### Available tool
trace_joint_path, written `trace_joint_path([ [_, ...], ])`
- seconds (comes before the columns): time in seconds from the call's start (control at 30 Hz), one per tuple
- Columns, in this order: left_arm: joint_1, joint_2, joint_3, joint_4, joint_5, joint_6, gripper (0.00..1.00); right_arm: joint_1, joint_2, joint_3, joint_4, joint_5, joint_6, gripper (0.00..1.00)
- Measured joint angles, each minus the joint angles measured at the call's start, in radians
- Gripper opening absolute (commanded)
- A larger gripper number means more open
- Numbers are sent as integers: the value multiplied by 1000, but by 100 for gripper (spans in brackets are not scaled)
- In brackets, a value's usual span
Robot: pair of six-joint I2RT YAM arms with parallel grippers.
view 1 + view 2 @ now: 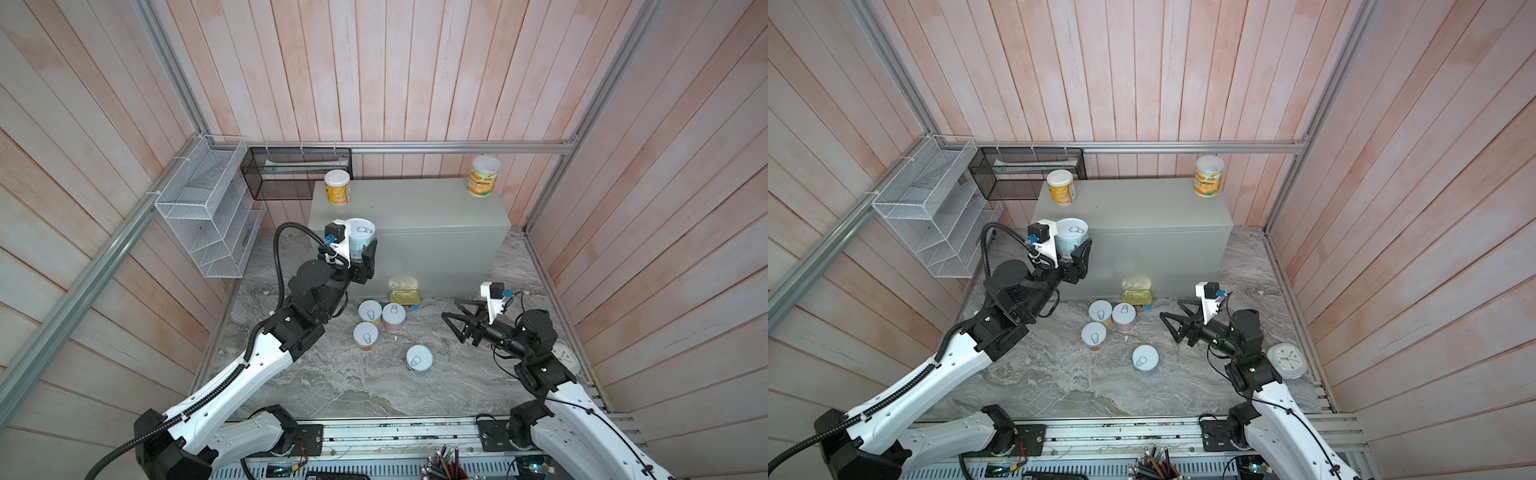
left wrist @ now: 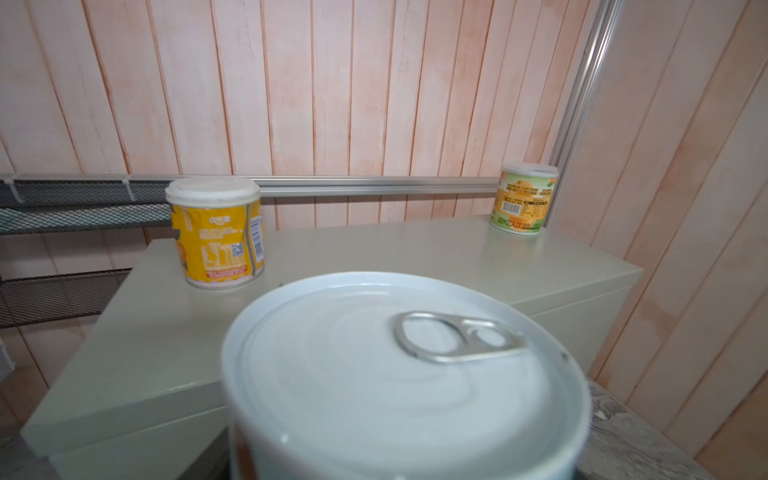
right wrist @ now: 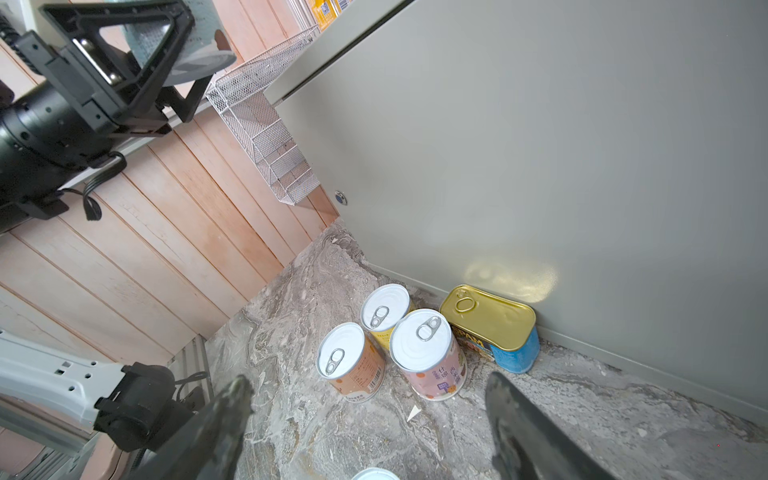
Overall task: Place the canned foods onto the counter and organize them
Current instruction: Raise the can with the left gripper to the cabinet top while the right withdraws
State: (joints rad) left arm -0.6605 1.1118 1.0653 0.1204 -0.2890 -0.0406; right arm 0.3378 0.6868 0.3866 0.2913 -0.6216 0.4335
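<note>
My left gripper needs to carry the pale blue can outward next and release it on the bare counter top [image 1: 328, 213] [image 2: 177, 328], because that spot is outward in front of the yellow can.
The counter [image 1: 419, 208] is a grey box against the back wall. A yellow can [image 1: 337, 187] stands at its back left corner and an orange-and-green can [image 1: 483, 176] at its back right. My left gripper [image 1: 360, 252] is shut on a pale blue can [image 1: 360, 237], held upright at the counter's front left corner; its pull-tab top [image 2: 399, 386] fills the left wrist view. On the marble stand a yellow can [image 1: 370, 312], a pink can [image 1: 393, 317], an orange can [image 1: 366, 336], a pale blue can [image 1: 419, 360] and a gold-topped tin [image 1: 404, 298]. My right gripper [image 1: 449, 307] hangs open right of them.
A white wire basket [image 1: 208, 216] hangs on the left wall and a black mesh basket [image 1: 291, 174] on the back wall by the counter's left end. A small clock [image 1: 1286, 360] lies on the marble behind my right arm. Pencils [image 1: 444, 463] stand at the front rail.
</note>
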Motion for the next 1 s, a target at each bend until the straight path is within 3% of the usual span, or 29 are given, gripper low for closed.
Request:
trace_joint_path([
  [0.5, 205, 152, 169, 1, 47, 28, 54, 0, -16, -33, -3, 18, -23, 88],
  [0.77, 266, 224, 220, -21, 102, 6, 55, 0, -24, -59, 28, 5, -25, 88],
  [1.0, 338, 279, 227, -26, 164, -46, 55, 0, -51, -85, 130, -43, -7, 95],
])
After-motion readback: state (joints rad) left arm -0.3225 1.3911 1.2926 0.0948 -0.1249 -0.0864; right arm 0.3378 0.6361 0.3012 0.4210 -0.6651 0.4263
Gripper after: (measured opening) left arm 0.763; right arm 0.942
